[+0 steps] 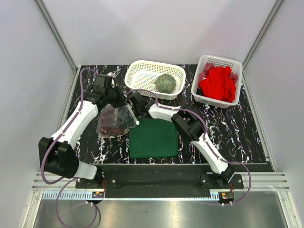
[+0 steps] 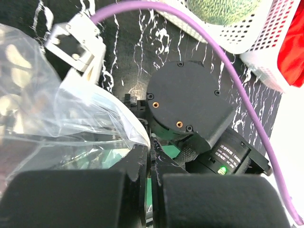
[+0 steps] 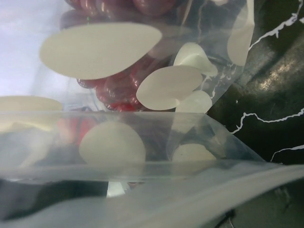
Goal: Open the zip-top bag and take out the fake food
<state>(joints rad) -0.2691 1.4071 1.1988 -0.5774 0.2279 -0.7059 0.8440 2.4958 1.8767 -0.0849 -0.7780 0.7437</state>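
Note:
The right gripper moves from the bag [image 1: 116, 119], up and outward over the open space on the white basket's bottom beside the green ball, and releases there next.
The clear zip-top bag [image 1: 116, 119] lies left of centre on the marbled black table, with dark red berry clusters [image 1: 109, 122] of the fake food inside. My left gripper [image 1: 110, 102] reaches down onto its upper edge; the left wrist view shows that gripper [image 2: 152, 145] shut, with the bag's film [image 2: 57, 123] pinched between the jaws. My right gripper [image 1: 135, 110] is low down inside the bag. In the right wrist view the bag [image 3: 190, 142] fills the frame and hides the fingers; red berries [image 3: 118, 88] show through it. A mottled green ball [image 1: 166, 83] sits in a white basket [image 1: 142, 73].
A dark green cloth [image 1: 154, 137] lies flat just right of the bag. A second white basket [image 1: 216, 61] at the back right holds a red cloth [image 1: 218, 84]. The right arm's black wrist motor [image 2: 190, 104] hangs close in front of the left gripper.

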